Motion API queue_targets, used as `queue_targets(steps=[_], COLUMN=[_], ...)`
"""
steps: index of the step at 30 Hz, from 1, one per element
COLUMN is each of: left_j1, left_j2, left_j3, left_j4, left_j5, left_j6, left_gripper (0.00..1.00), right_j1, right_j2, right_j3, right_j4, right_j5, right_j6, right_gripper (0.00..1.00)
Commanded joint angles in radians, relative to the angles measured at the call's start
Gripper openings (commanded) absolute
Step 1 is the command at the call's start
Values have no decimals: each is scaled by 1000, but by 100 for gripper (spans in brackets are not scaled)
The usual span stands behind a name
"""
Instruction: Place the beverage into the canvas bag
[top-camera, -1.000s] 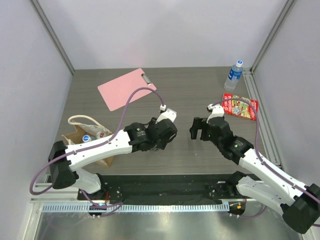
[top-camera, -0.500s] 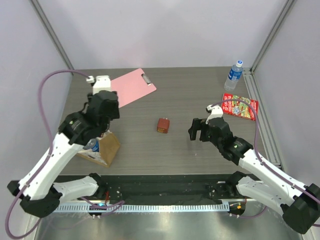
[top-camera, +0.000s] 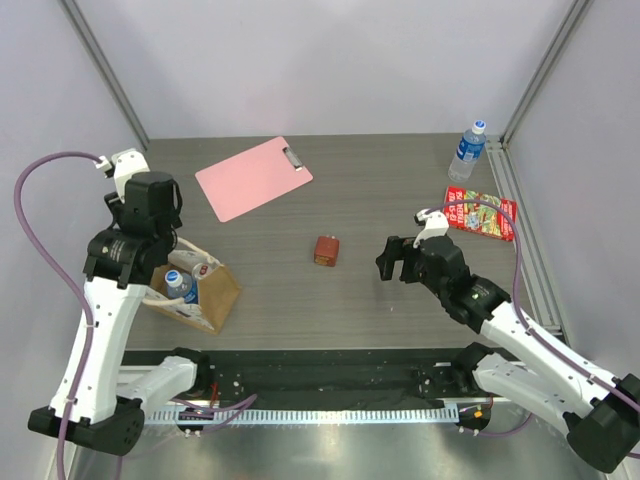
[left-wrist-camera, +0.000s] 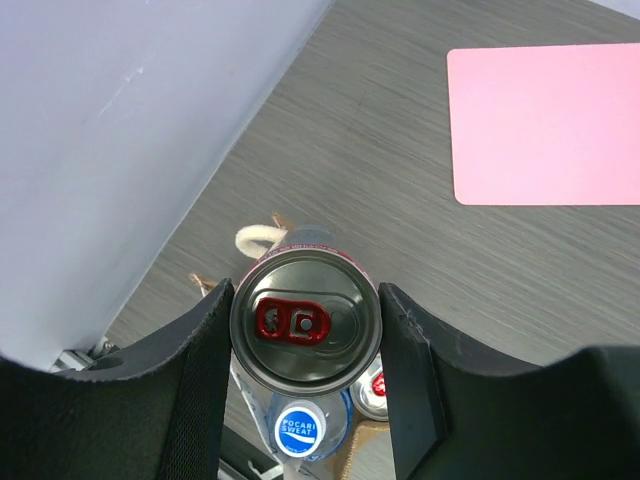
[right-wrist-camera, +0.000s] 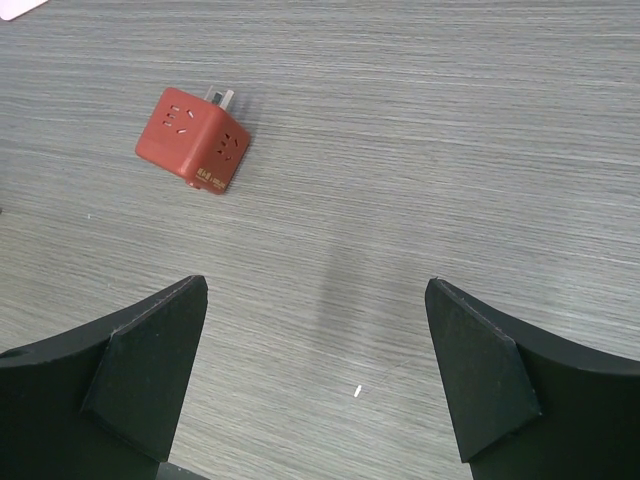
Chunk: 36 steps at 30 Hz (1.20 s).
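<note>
The canvas bag's far end is below my left gripper, beyond the bottle, so it should next go down there and release the can.
The beverage, a silver-topped can (left-wrist-camera: 305, 318) with a red pull tab, sits between the two fingers of my left gripper (left-wrist-camera: 305, 320), which is shut on it. The can hangs above the open mouth of the canvas bag (top-camera: 215, 295), a tan boxy bag at the table's left with a cream handle (left-wrist-camera: 255, 237). Inside the bag I see a blue-capped Pocari Sweat bottle (left-wrist-camera: 300, 430) and another can top (left-wrist-camera: 372, 385). From above, the left arm covers the held can. My right gripper (top-camera: 395, 258) hovers open over bare table at centre right (right-wrist-camera: 315, 300).
A small reddish-brown plug cube (top-camera: 325, 250) lies mid-table, left of the right gripper. A pink clipboard (top-camera: 252, 178) lies at the back left. A water bottle (top-camera: 467, 150) stands in the back right corner, with a red snack packet (top-camera: 480, 213) near it. Walls enclose the table.
My left arm has swung from the table's centre to the far left, ending above the bag, which uncovered the cube. The right arm has barely moved.
</note>
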<state>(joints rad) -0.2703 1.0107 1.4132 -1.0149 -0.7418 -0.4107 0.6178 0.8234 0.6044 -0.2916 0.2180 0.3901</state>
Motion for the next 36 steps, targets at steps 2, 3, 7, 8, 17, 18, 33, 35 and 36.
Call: queue_targets(steps=[2,3,7,8,17,18,33,35,36], left_j1=[66,80,86,86,88,88,184,209,215], left_j2=[-17,-17,-34,-37,-44,-44,-14,-4,-3], left_j3=[-10,-8,12,21,12,7,-154,-166,-169], left_j4=[30,27,13,1,-51,-51,136,160,165], left_j5=[61,73,65,59,-36,-44,183,191,191], left_j6=[-30,-30,-22,-19,-11,-11,-19,-14,-11], left_gripper=[0,0,0,0,0,0,0,0,0], right_j1=[-4,-6,-4,-3,-4,-4,-3,-4,-3], right_j2=[-20,-17,-10,-9,-1,-1,-20,-18,-18], right_j3=[-2,0,-2,-2,1,1,-8,-6,-6], right_j4=[48,48,51,51,55,55,62,63,63], right_j5=[-11,-12,-17,-17,-20,-22,-32,-32,-35], right_j6=[-11,-11,-13,-13,-16,-19,-16,-14,-17], right_gripper=[96,96,96,96,96,96,96,96,96])
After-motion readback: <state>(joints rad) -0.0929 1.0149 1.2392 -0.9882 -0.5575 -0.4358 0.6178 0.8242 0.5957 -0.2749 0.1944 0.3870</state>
